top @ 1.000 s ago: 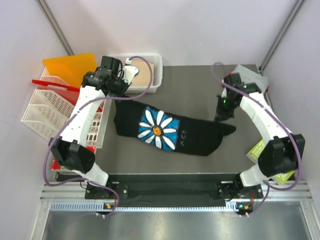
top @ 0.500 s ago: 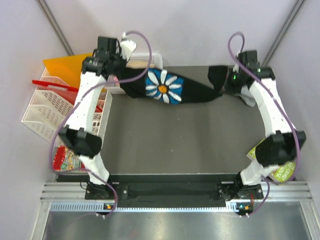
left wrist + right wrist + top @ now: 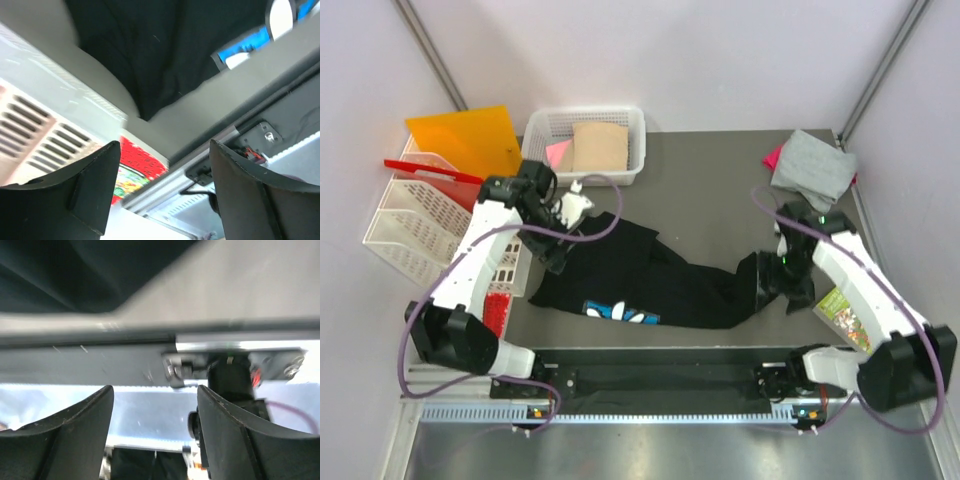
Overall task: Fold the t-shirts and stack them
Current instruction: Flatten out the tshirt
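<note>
The black t-shirt still lies beyond the spread fingers of my left gripper. My left gripper will go down next and ease outward onto the t-shirt's edge by the white racks.
The black t-shirt [image 3: 670, 285] lies crumpled in a long band near the table's front edge, with only a strip of its blue-and-white print [image 3: 620, 312] showing. My left gripper [image 3: 557, 255] hovers over the shirt's left end, open and empty. In the left wrist view the left gripper [image 3: 164, 149] has the black t-shirt [image 3: 160, 50] beyond its spread fingers. My right gripper [image 3: 782, 282] is at the shirt's right end, open and empty. In the right wrist view the right gripper [image 3: 155, 390] has black cloth [image 3: 75, 270] ahead of it. A grey t-shirt [image 3: 810, 165] lies over a pink one [image 3: 774, 158] at the back right.
A white basket [image 3: 635, 125] at the back holds a tan t-shirt [image 3: 600, 146] and a pink one [image 3: 558, 152]. An orange sheet [image 3: 465, 138] and white racks [image 3: 405, 215] stand at the left. Booklets lie at the right edge [image 3: 850, 312] and front left [image 3: 496, 310].
Both grippers carried the black shirt stretched between them to the far side, then back toward the front, and opened. The shirt now lies crumpled with its print mostly folded under.
</note>
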### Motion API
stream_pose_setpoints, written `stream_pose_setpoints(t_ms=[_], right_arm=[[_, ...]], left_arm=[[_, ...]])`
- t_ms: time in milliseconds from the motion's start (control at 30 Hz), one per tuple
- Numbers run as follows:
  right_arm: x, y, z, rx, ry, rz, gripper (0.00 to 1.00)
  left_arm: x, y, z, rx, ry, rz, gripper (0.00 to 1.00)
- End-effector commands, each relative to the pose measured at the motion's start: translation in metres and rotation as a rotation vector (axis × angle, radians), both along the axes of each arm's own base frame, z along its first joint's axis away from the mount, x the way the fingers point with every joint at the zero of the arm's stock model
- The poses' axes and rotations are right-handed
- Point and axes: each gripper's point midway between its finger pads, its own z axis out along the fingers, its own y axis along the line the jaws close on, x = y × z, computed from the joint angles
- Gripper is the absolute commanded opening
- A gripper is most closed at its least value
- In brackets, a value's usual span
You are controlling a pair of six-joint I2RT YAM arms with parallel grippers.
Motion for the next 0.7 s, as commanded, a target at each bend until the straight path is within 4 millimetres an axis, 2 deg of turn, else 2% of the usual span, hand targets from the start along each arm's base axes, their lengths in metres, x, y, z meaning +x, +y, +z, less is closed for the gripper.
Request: stream_pose_setpoints(t_ms=[0,33,100,133,167,200,267,300,367,400,500,600,667], right_arm=[[0.086,-0.006,0.043,-0.088,-0.226,-0.023,0.68],[0.108,-0.007,0.054,-0.113,-0.278,-0.033,0.68],[0.125,-0.010,0.057,-0.134,-0.312,-0.058,0.67],[0.138,-0.010,0.051,-0.131,-0.327,-0.071,0.67],[0.142,-0.010,0.045,-0.132,-0.327,-0.081,0.67],[0.142,-0.011,0.030,-0.139,-0.294,-0.083,0.66],[0.152,-0.015,0.015,-0.139,-0.297,-0.110,0.66],[0.149,-0.016,0.000,-0.146,-0.259,-0.110,0.65],[0.156,-0.018,-0.011,-0.145,-0.265,-0.126,0.64],[0.155,-0.018,-0.017,-0.147,-0.252,-0.122,0.64],[0.162,-0.022,-0.030,-0.176,-0.241,-0.112,0.64],[0.171,-0.026,-0.036,-0.186,-0.247,-0.113,0.63],[0.176,-0.028,-0.037,-0.184,-0.256,-0.125,0.63]], left_arm=[[0.048,-0.009,0.045,-0.045,-0.157,0.016,0.79],[0.064,-0.011,0.043,-0.041,-0.176,0.026,0.82],[0.086,-0.012,0.039,-0.039,-0.219,0.052,0.82],[0.107,-0.017,0.036,-0.057,-0.277,0.055,0.81],[0.114,-0.019,0.029,-0.061,-0.280,0.065,0.81],[0.120,-0.025,0.011,-0.078,-0.246,0.060,0.80],[0.126,-0.035,-0.006,-0.114,-0.202,0.046,0.75],[0.130,-0.046,-0.018,-0.151,-0.144,0.031,0.73],[0.124,-0.059,-0.028,-0.180,-0.055,0.023,0.66],[0.125,-0.071,-0.029,-0.195,-0.045,-0.007,0.64],[0.125,-0.093,-0.051,-0.163,-0.037,-0.077,0.64],[0.134,-0.091,-0.070,-0.091,-0.072,-0.082,0.65],[0.137,-0.081,-0.076,-0.064,-0.063,-0.048,0.65]])
